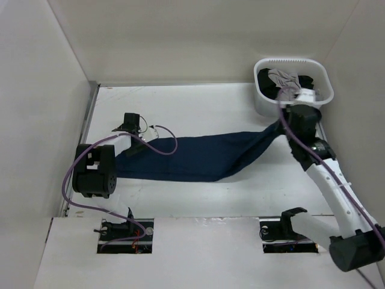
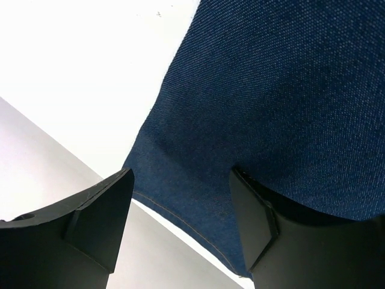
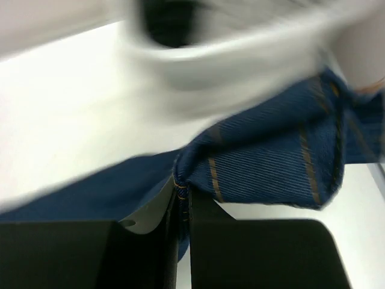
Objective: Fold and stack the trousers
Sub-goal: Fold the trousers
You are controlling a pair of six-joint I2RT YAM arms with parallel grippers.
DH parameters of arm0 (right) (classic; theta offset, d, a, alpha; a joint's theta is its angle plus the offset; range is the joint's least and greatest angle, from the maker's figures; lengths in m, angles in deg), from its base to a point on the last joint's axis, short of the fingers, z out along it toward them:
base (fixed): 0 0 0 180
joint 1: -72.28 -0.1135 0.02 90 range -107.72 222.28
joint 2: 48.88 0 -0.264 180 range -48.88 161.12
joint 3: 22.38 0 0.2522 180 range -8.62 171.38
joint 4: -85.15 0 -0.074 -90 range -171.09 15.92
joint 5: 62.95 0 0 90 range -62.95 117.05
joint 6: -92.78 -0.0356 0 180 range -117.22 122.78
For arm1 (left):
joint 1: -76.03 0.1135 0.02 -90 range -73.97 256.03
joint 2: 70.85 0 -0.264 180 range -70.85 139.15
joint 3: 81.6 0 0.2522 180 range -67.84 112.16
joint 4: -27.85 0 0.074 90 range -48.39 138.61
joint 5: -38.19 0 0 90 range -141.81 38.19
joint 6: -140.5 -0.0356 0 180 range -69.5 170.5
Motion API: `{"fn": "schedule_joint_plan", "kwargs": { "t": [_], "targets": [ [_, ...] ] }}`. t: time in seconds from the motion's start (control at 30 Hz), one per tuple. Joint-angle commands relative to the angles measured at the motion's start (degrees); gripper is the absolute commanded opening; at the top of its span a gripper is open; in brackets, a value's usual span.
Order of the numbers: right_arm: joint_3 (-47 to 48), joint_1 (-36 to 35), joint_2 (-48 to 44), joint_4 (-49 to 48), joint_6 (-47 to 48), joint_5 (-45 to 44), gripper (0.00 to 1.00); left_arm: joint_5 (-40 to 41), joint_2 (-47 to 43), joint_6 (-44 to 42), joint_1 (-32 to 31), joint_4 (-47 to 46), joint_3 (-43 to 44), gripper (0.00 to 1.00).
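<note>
My right gripper holds the waist end of the jeans and will carry it to the left in the top view and down onto the jeans' flat middle (image 1: 178, 160), then let it go. This end of the jeans is still unfolded.
The dark navy jeans (image 1: 198, 158) lie stretched across the table from left to right. My right gripper (image 1: 280, 124) is shut on a bunched, orange-stitched edge of the jeans (image 3: 264, 162) and holds that end lifted beside the basket; its jaws (image 3: 183, 195) pinch the fabric tightly. My left gripper (image 1: 137, 146) is open over the jeans' left end. In the left wrist view the hem of the jeans (image 2: 252, 108) lies between the spread jaws (image 2: 180, 208), the right finger (image 2: 255, 220) resting over the denim, the left finger (image 2: 96, 217) off the cloth.
A white plastic basket (image 1: 262, 99) at the back right holds grey/white and black garments (image 1: 283, 78). White walls enclose the table on the left, back and right. Purple cables loop over the jeans' left end (image 1: 162, 144).
</note>
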Motion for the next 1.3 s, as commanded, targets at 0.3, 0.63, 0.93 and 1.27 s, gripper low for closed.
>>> {"fn": "schedule_joint_plan", "kwargs": {
  "t": [0.3, 0.63, 0.93, 1.27],
  "targets": [
    [16.7, -46.95, 26.81, -2.01, 26.08, -5.82, 0.0, -1.5, 4.0, 5.57, -0.34, -0.28, -1.55, 0.65],
    [22.15, -57.16, 43.0, -4.13, 9.82, -13.02, 0.0, -0.18, 6.02, 9.26, 1.6, 0.52, 0.38, 0.65],
    [18.56, -48.12, 31.51, 3.78, -13.73, -32.79, 0.0, -0.1, 6.28, 9.17, 1.25, 1.13, 2.14, 0.66],
    [18.28, -57.15, 40.97, -10.8, 5.22, -18.05, 0.0, -0.1, 6.81, 9.26, 1.77, 1.13, 3.1, 0.66]
  ]
}}
